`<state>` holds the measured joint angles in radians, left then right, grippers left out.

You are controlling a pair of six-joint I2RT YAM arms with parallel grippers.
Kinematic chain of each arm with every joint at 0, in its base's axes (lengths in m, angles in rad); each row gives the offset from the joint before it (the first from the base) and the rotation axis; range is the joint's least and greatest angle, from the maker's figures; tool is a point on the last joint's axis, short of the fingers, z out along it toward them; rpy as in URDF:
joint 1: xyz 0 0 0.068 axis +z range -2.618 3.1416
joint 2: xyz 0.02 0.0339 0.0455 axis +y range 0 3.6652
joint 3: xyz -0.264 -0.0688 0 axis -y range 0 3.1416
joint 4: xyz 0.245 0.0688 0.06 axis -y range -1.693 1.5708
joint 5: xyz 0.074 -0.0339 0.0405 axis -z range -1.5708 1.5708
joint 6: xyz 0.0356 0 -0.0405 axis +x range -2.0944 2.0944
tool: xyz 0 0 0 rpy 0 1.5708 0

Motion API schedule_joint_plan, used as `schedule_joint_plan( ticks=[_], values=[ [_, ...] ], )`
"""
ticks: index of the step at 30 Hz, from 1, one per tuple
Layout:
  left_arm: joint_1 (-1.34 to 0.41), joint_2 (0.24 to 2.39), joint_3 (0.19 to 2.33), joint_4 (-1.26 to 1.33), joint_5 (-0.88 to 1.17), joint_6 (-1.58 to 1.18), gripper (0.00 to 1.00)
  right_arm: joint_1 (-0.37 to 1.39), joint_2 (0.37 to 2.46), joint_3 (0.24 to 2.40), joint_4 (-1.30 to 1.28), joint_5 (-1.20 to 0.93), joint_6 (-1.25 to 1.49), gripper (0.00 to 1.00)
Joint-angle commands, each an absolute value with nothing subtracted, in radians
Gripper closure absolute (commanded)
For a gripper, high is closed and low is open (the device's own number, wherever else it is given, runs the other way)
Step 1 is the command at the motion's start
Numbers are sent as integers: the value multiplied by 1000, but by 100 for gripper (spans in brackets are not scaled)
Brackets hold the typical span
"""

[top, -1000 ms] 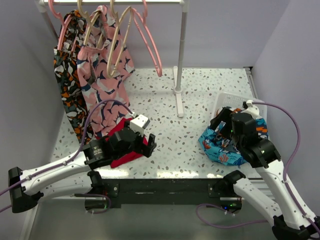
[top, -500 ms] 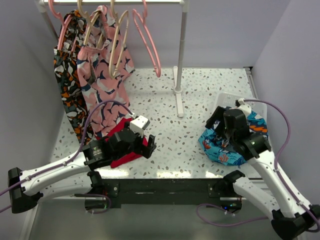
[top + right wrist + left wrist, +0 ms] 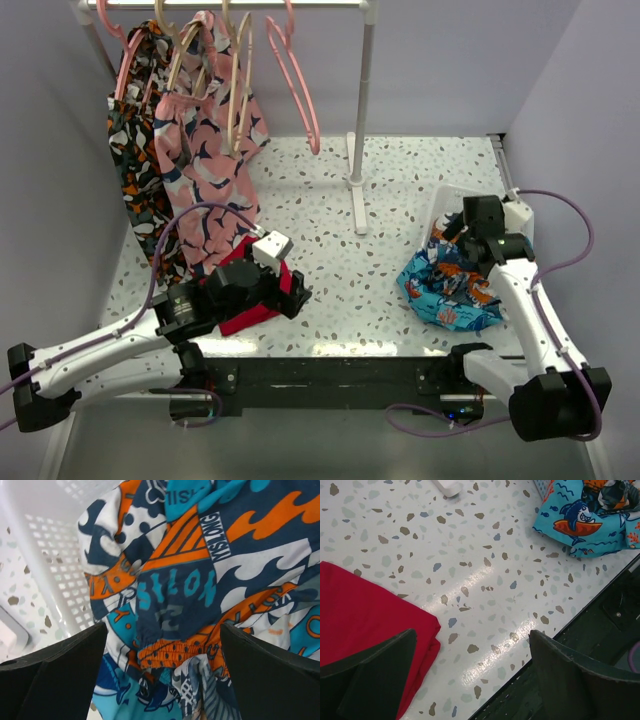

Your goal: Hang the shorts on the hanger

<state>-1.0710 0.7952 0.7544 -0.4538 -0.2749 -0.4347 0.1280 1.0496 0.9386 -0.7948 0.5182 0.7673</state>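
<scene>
My right gripper moves down and slightly back onto the shorts' gathered orange waistband next.
The shorts (image 3: pixel 200 565), in navy, orange, teal and white print, lie bunched in the white basket (image 3: pixel 45 555); in the top view they (image 3: pixel 452 262) sit at the basket's mouth. My right gripper (image 3: pixel 162 675) is open, just above them with a finger on each side, holding nothing; in the top view it (image 3: pixel 466 228) hovers over the basket. The tan hanger (image 3: pixel 240 85) hangs bare on the rack at the back left. My left gripper (image 3: pixel 290 290) is open and empty, well above the table's front, its fingers (image 3: pixel 580 680) beside a red cloth (image 3: pixel 365 610).
Lighter turquoise shark shorts (image 3: pixel 445 298) spill from the basket (image 3: pixel 455 200) onto the table. Pink shorts (image 3: pixel 210 150) and dark orange-patterned shorts (image 3: pixel 135 170) hang on the rack, beside pink hangers (image 3: pixel 300 90). The rack post (image 3: pixel 362 110) stands mid-table. The red cloth (image 3: pixel 245 300) lies front left.
My right gripper has swung back and to the right, from over the turquoise shorts to over the basket. My left arm has shifted slightly left. The hangers have swayed a little.
</scene>
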Motion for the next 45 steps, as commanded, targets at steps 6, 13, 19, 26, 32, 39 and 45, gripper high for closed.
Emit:
schedule_joint_plan(
  ticks=[6, 13, 19, 26, 32, 39, 45],
  values=[
    [-1071, 761, 759, -453, -268, -422, 0, 63, 936, 773, -792, 453, 873, 5],
    [-1068, 756, 756, -453, -268, -423, 0, 63, 948, 707, -752, 393, 885, 30],
    [-1066, 762, 756, -454, -273, -428, 0, 63, 919, 854, -827, 416, 854, 99],
    [-1066, 764, 756, -456, -282, -426, 0, 63, 911, 1106, -913, 457, 819, 100],
    [-1066, 770, 755, -459, -288, -428, 0, 63, 963, 1297, -919, 419, 769, 100],
    [-1063, 776, 755, -460, -301, -429, 0, 64, 1040, 1518, -888, 300, 707, 100],
    [-1032, 749, 755, -454, -318, -437, 0, 66, 1088, 1664, -845, 10, 680, 100]
  ],
)
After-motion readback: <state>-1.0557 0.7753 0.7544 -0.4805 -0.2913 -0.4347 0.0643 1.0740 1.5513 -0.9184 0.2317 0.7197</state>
